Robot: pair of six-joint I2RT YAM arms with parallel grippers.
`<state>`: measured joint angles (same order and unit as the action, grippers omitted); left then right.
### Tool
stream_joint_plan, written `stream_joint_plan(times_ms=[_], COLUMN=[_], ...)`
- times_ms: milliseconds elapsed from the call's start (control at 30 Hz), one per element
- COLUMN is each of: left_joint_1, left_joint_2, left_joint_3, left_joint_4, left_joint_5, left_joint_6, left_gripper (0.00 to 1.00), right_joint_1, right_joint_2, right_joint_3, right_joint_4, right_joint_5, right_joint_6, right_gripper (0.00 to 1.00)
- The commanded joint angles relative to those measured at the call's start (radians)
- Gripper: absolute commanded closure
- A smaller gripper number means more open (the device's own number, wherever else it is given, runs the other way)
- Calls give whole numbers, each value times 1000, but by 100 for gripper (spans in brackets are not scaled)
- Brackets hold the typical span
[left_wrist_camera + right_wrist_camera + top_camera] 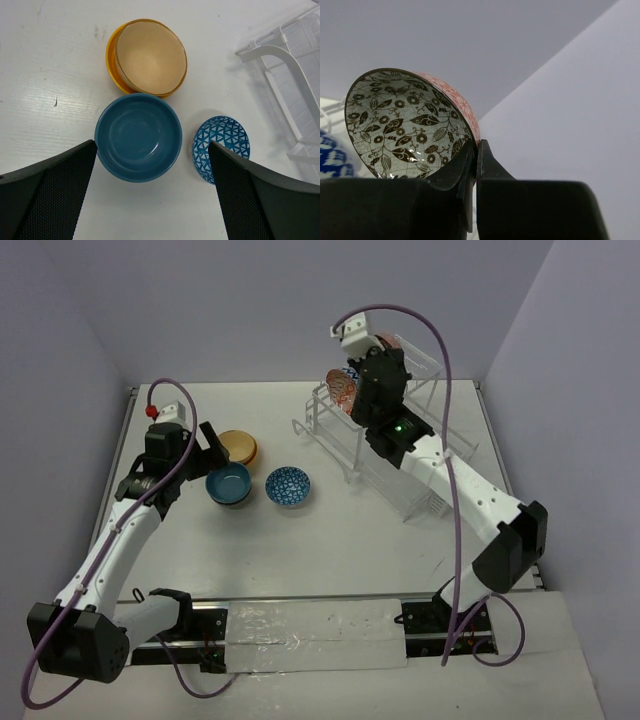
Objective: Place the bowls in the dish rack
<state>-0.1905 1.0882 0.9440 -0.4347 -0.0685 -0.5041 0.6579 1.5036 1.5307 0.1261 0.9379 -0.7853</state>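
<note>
The held bowl still hangs high, so I will lower my right gripper next beside the blue-and-white bowl (351, 372) (335, 159), which sits below, to the gripper's left in the top view.
A plain blue bowl (229, 483) (138, 136) sits on the white table. A tan bowl (150, 57) is nested in an orange-yellow bowl (238, 447) (111, 60) behind it. A blue-zigzag bowl (288, 486) (221, 147) stands to its right. My left gripper (212, 445) (151, 145) is open and empty, hovering above the blue bowl. My right gripper (358, 380) (476, 145) is shut on the rim of a reddish-pink bowl (342, 390) (410, 125) with a black leaf pattern inside. It holds the bowl tilted over the top left of the white wire dish rack (335, 435) (290, 75).
A blue-and-white patterned thing (330, 155) shows at the left edge of the right wrist view; I cannot tell what it is. Pale walls close the table at the back and sides. Purple cables (445, 390) loop above both arms.
</note>
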Motion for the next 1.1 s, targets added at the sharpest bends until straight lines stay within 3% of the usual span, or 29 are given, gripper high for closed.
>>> stream_joint_plan(times_ms=[0,300,1067], left_joint_1=[8,11,16], left_joint_2=[-27,-50,-42], left_joint_3=[-4,-17,-17], left_joint_4=[25,27,27], left_joint_5=[-11,-10,16], left_joint_6=[30,32,32], left_gripper=[1,1,1], right_joint_1=[3,-11,11], right_joint_2=[36,211,208], right_joint_3=[65,115,0], right_joint_4=[151,274,207], right_joint_5=[-60,-4,38], right_joint_6=[-107,-282,-207], right_gripper=[100,100,100])
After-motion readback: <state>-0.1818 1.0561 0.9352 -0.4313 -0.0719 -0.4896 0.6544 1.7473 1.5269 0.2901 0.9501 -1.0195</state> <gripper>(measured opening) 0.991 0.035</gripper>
